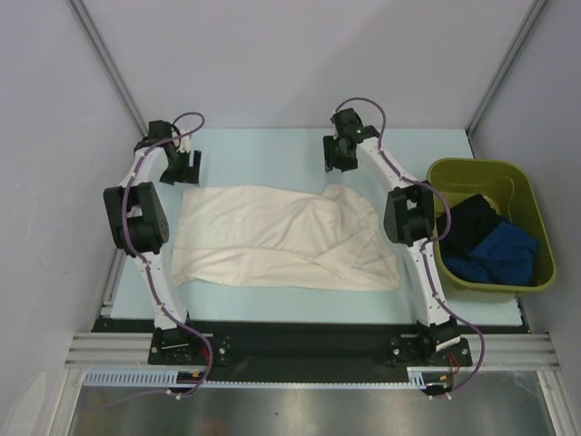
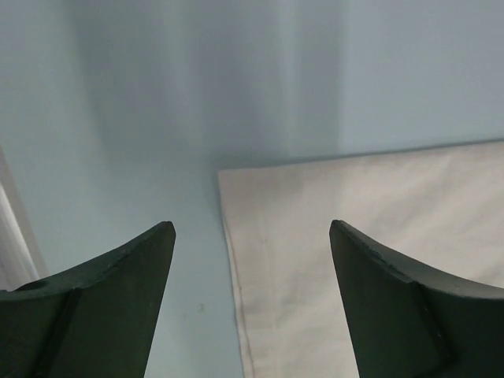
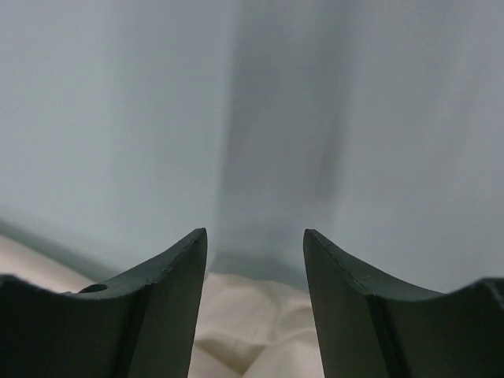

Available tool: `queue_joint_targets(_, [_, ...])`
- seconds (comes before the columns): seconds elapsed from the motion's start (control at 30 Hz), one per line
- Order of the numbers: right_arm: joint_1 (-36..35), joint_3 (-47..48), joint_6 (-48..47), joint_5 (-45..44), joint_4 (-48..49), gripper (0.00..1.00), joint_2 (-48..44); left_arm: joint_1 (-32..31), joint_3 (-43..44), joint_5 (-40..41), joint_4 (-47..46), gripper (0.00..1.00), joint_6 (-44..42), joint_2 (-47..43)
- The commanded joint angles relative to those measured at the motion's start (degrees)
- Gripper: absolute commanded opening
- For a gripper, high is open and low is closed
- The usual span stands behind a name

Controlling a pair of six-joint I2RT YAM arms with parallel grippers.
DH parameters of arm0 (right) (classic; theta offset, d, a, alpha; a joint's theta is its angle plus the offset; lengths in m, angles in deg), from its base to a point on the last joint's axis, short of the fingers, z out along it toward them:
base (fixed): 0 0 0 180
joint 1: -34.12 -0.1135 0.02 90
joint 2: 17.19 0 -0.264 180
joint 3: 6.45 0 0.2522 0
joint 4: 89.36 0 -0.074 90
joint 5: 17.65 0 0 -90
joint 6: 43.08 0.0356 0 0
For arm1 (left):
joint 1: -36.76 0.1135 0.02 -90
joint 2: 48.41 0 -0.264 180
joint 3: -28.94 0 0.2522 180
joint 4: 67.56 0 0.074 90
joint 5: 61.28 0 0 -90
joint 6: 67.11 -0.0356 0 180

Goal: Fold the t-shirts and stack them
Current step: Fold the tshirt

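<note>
The right gripper moves down and back onto the bunched far edge [image 1: 336, 190] of the cream t-shirt [image 1: 281, 238] next, as that cloth lies below it, nearer my base.
A cream t-shirt [image 1: 281, 238] lies spread and wrinkled across the pale blue table, folded into a wide band. My left gripper [image 1: 181, 169] hovers at its far left corner, open and empty; in the left wrist view the shirt's hemmed corner [image 2: 331, 236] lies below the left gripper [image 2: 252, 230]. My right gripper [image 1: 340, 156] hangs just beyond the shirt's far right end, open, with bunched cream cloth [image 3: 252, 315] below the right gripper [image 3: 256, 233]. A black t-shirt [image 1: 467, 225] and a bright blue t-shirt [image 1: 504, 252] lie crumpled in the bin.
An olive-green plastic bin [image 1: 525, 186] stands at the table's right edge, close to the right arm's elbow [image 1: 408, 213]. Grey walls enclose the back and both sides. A black strip and a metal rail run along the near edge.
</note>
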Motion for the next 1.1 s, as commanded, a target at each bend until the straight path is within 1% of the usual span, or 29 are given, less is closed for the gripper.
queue_joint_targets(0.0, [-0.5,3.8,-3.4,2.2,-1.3,0.58,2.7,0.4,4.1,0.3,0.5,0.85,2.7,2.5])
queue_joint_targets(0.1, [-0.6,1.0,-3.9,4.9,-1.1,0.59,2.4,0.6,3.4,0.5,0.9,0.85,2.5,4.0])
queue_joint_targets(0.2, [-0.6,-1.4,-5.0,6.6,-2.4,0.57,1.8,1.6,1.4,0.6,-0.8,0.85,1.8,4.4])
queue_joint_targets(0.23, [-0.5,-1.5,-5.6,7.1,-3.7,0.56,1.9,1.7,1.2,-0.2,-0.9,0.85,1.5,4.8])
queue_joint_targets(0.27, [-0.6,-1.4,-5.7,7.1,-4.6,0.52,2.0,1.8,1.2,-0.9,-0.9,0.84,1.0,5.1])
queue_joint_targets(0.33, [-0.5,-1.2,-6.1,6.6,-6.8,0.46,1.9,1.8,1.5,-2.9,0.0,0.82,-0.1,5.8])
queue_joint_targets(0.37, [-0.3,-1.3,-6.1,6.7,-7.4,0.46,1.6,1.8,1.4,-4.9,0.6,0.8,-0.4,5.9])
queue_joint_targets(0.43, [-0.1,-1.9,-6.0,8.3,-7.9,0.46,0.5,1.8,0.5,-6.4,0.6,0.74,-1.2,5.8])
queue_joint_targets(0.47, [0.3,-2.4,-5.6,8.9,-7.5,0.43,0.1,1.8,0.1,-7.3,-0.1,0.7,-1.2,5.9])
queue_joint_targets(0.5, [0.4,-2.8,-5.6,9.3,-7.2,0.4,-0.7,1.8,-0.3,-7.6,-0.2,0.59,-1.4,6.0])
queue_joint_targets(0.53, [0.4,-2.9,-5.6,9.6,-7.0,0.35,-0.7,1.8,-0.2,-8.1,-0.3,0.52,-1.6,6.2])
queue_joint_targets(0.57, [0.4,-2.6,-5.5,9.7,-7.3,0.26,-0.8,1.8,-0.1,-8.8,-0.2,0.46,-1.8,6.2])
queue_joint_targets(0.6, [0.5,-2.2,-5.3,9.8,-7.5,0.2,-0.8,1.8,0.3,-10.3,-0.2,0.3,-2.2,6.0])
queue_joint_targets(0.63, [0.6,-2.1,-4.8,10.5,-7.4,0.13,-1.3,1.8,0.2,-11.1,-0.2,0.17,-2.3,5.5])
queue_joint_targets(0.67, [0.8,-2.6,-3.2,10.8,-6.9,0.0,-1.8,1.8,-0.1,-12.1,-0.5,0.01,-2.5,5.1])
queue_joint_targets(0.77, [2.2,-5.5,0.0,12.5,-2.5,0.0,-5.8,1.9,-1.2,-12.4,-1.9,0.0,-2.8,2.7])
queue_joint_targets(0.8, [2.7,-6.4,2.5,12.8,-1.0,0.0,-7.1,1.8,-1.7,-11.7,-2.4,0.0,-3.3,1.9])
queue_joint_targets(0.83, [4.0,-7.3,3.6,13.2,2.1,0.0,-8.4,1.8,-2.2,-11.2,-3.0,0.0,-3.4,0.0])
queue_joint_targets(0.9, [5.2,-10.6,6.6,13.5,5.3,0.0,-12.8,1.9,-4.1,-10.3,-5.1,0.0,-4.7,-2.1])
queue_joint_targets(0.93, [6.2,-11.8,7.4,14.0,8.0,0.0,-14.4,1.9,-4.8,-8.9,-5.9,0.0,-5.0,-4.0])
queue_joint_targets(0.97, [6.8,-12.9,7.8,14.2,9.0,0.0,-16.7,1.9,-5.3,-8.4,-7.0,0.0,-5.3,-5.0])
queue_joint_targets(1.07, [7.7,-16.2,8.0,15.0,10.4,0.0,-20.1,2.1,-6.3,-7.5,-7.6,0.0,-6.8,-8.2])
